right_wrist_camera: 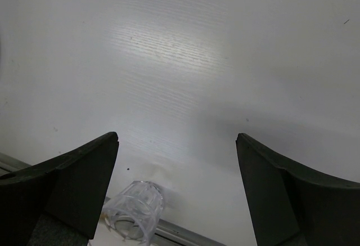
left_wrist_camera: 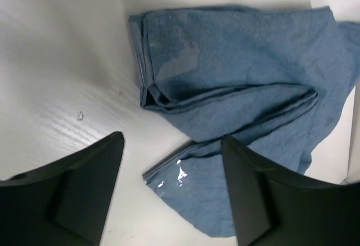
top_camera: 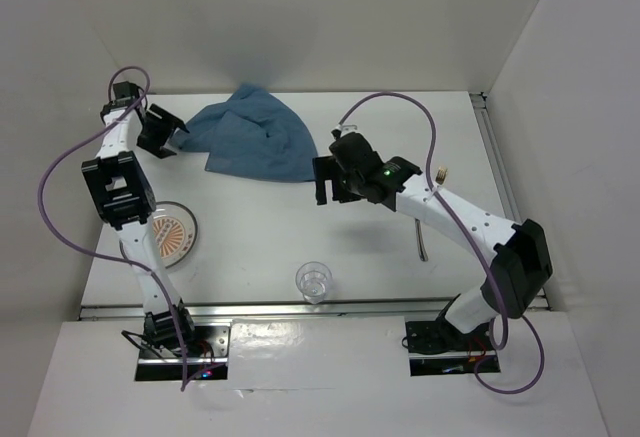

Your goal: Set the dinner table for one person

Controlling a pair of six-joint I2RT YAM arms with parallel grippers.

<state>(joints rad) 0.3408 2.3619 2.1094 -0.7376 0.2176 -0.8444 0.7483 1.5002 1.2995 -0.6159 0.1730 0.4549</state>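
Note:
I should next move my left gripper past the flap between its fingers and close it at the cloth's folded corner (top_camera: 184, 141) (left_wrist_camera: 145, 54), which is beyond them.
The dinner table (top_camera: 380, 267) is a white tabletop. A crumpled blue cloth (top_camera: 255, 142) lies at its back centre. My left gripper (top_camera: 165, 132) is just left of the cloth and open; in the left wrist view the left gripper (left_wrist_camera: 173, 139) has a folded corner of the cloth (left_wrist_camera: 236, 60) lying between its fingers, not pinched. My right gripper (top_camera: 330, 182) hangs open over bare table right of the cloth, and the right gripper (right_wrist_camera: 177, 136) holds nothing. A clear glass (top_camera: 313, 282) stands upright near the front edge; the glass (right_wrist_camera: 135, 212) shows low in the right wrist view.
An orange-patterned plate (top_camera: 172, 234) sits at the left, partly hidden by my left arm. A grey utensil (top_camera: 425, 240) pokes out from under my right arm. White walls close in the table at the back and on both sides. A metal rail (top_camera: 300, 307) runs along the front edge.

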